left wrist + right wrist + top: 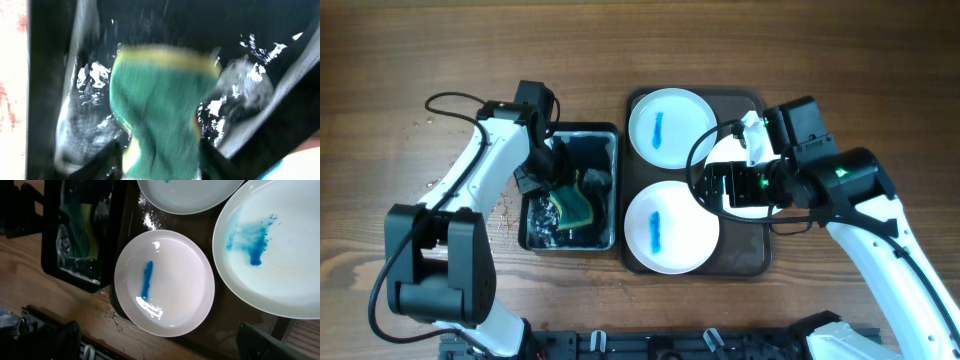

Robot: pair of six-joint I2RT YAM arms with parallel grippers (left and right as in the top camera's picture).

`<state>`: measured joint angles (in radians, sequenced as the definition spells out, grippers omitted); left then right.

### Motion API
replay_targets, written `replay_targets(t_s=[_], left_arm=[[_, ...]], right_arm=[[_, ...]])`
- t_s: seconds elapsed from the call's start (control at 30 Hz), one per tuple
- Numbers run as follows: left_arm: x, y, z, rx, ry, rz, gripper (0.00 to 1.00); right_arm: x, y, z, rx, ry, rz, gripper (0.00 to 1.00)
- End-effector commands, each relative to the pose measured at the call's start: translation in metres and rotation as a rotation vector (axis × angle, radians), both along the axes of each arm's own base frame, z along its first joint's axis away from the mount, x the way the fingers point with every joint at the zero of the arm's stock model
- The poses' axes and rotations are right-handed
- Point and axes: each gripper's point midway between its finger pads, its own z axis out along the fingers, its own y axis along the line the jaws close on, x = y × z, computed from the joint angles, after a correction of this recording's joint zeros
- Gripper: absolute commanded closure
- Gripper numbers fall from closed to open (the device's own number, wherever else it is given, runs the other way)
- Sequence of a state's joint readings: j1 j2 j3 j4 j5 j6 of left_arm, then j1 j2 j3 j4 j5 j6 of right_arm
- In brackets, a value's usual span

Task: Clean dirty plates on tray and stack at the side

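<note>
Next, my right gripper lowers onto the front plate's rim on the side away from the basin, which leaves the blue streak clear for the left gripper's sponge.
Three white plates lie on the dark brown tray: one at the back, one at the front, each with a blue streak, and a third mostly hidden under my right arm. In the right wrist view the front plate is central, the third plate carries a blue smear, and the back plate is cut off at the top. My right gripper hangs open above the tray, holding nothing. My left gripper is down in the black basin, shut on the green-yellow sponge.
The black basin stands just left of the tray, with wet foam and the sponge inside. Water drops spot the wooden table to the left of it. A dark rail runs along the front edge.
</note>
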<state>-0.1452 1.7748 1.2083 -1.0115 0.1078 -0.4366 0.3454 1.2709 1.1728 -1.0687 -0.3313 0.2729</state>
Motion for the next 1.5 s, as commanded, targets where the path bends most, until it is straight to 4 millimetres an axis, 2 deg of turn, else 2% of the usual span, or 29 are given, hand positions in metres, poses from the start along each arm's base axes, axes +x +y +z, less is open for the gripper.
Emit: replay_targets(t_s=[0.0, 0.1, 0.13, 0.17, 0.2, 0.3, 0.4, 0.43, 0.47, 0.53, 0.57, 0.6, 0.63, 0.73, 0.77, 0.83, 0.87, 1.0, 1.13, 1.2, 1.23, 1.27, 1.3, 1.33, 1.4, 1.47], left_arm=[[0.005, 0.009, -0.015, 0.057, -0.055, -0.018, 0.49], [0.004, 0.013, -0.037, 0.083, -0.093, -0.018, 0.51], [0.003, 0.014, -0.045, 0.089, -0.11, -0.016, 0.6], [0.003, 0.015, -0.05, 0.089, -0.124, -0.015, 0.73], [0.003, 0.015, -0.054, 0.087, -0.134, -0.014, 0.96], [0.007, 0.013, -0.047, 0.078, -0.143, -0.015, 0.96], [0.016, 0.011, -0.026, 0.073, -0.157, -0.017, 0.96], [0.018, 0.009, -0.017, 0.063, -0.161, -0.017, 0.94], [0.022, 0.004, -0.004, 0.035, -0.168, -0.019, 0.82], [0.025, -0.002, 0.012, 0.0, -0.173, -0.022, 0.57], [0.025, -0.005, 0.019, -0.015, -0.173, -0.023, 0.48], [0.023, -0.008, 0.027, -0.034, -0.169, -0.024, 0.33], [0.021, -0.01, 0.031, -0.045, -0.165, -0.025, 0.25], [0.002, -0.01, 0.034, -0.053, -0.102, -0.025, 0.23], [-0.005, -0.009, 0.033, -0.049, -0.072, -0.024, 0.27], [-0.015, -0.009, 0.029, -0.042, -0.025, -0.025, 0.42], [-0.02, -0.01, 0.025, -0.039, -0.009, -0.031, 0.45], [-0.039, -0.018, -0.003, -0.015, 0.019, -0.068, 0.51], [-0.054, 0.001, -0.036, 0.137, 0.009, 0.027, 0.57], [-0.054, 0.002, -0.047, 0.144, -0.016, 0.034, 0.6], [-0.053, 0.002, -0.049, 0.141, -0.028, 0.035, 0.64], [-0.05, 0.001, -0.05, 0.138, -0.039, 0.035, 0.73], [-0.044, 0.0, -0.05, 0.13, -0.064, 0.033, 0.9], [-0.041, -0.001, -0.049, 0.127, -0.074, 0.033, 0.96], [-0.035, -0.004, -0.044, 0.118, -0.088, 0.019, 0.96], [-0.029, -0.015, -0.036, 0.063, -0.097, -0.049, 0.96]], right_arm=[[0.0, -0.001, -0.003, -0.013, 0.008, -0.019, 0.0], [0.0, -0.001, -0.003, -0.012, 0.01, -0.019, 0.0], [0.0, -0.001, -0.003, -0.012, 0.011, -0.022, 0.0], [0.0, -0.001, -0.004, -0.011, 0.013, -0.025, 0.0], [0.0, -0.001, -0.003, -0.012, 0.011, -0.025, 0.0], [0.0, -0.003, -0.004, -0.018, 0.012, -0.027, 0.0], [0.001, -0.001, -0.003, -0.01, 0.007, -0.026, 0.0], [0.001, 0.002, -0.002, 0.007, 0.006, -0.018, 0.0], [0.0, 0.006, 0.0, 0.024, 0.002, 0.01, 0.01], [-0.003, 0.007, 0.0, 0.02, -0.01, 0.06, 0.2], [-0.004, 0.006, 0.0, 0.014, -0.011, 0.07, 0.23], [-0.005, 0.006, 0.0, 0.015, -0.009, 0.071, 0.25], [-0.005, 0.006, 0.0, 0.015, -0.008, 0.071, 0.26], [-0.007, 0.005, -0.001, 0.015, 0.013, 0.05, 0.28], [-0.008, 0.004, -0.002, 0.012, 0.019, 0.046, 0.29], [-0.009, 0.004, -0.003, 0.01, 0.027, 0.043, 0.3], [-0.009, 0.004, -0.003, 0.011, 0.029, 0.039, 0.3], [-0.009, 0.003, -0.003, 0.014, 0.039, 0.014, 0.32], [-0.011, 0.002, -0.004, 0.016, 0.06, -0.007, 0.32], [-0.013, 0.002, -0.005, 0.012, 0.069, -0.007, 0.37], [-0.015, 0.001, -0.006, 0.011, 0.08, -0.013, 0.46], [-0.017, 0.0, -0.007, 0.011, 0.101, -0.033, 0.5], [-0.021, -0.001, -0.013, 0.009, 0.133, -0.06, 0.52], [-0.023, -0.003, -0.018, 0.005, 0.147, -0.075, 0.52], [-0.026, -0.006, -0.031, -0.012, 0.169, -0.092, 0.53], [-0.031, -0.012, -0.045, -0.046, 0.197, -0.11, 0.53]])
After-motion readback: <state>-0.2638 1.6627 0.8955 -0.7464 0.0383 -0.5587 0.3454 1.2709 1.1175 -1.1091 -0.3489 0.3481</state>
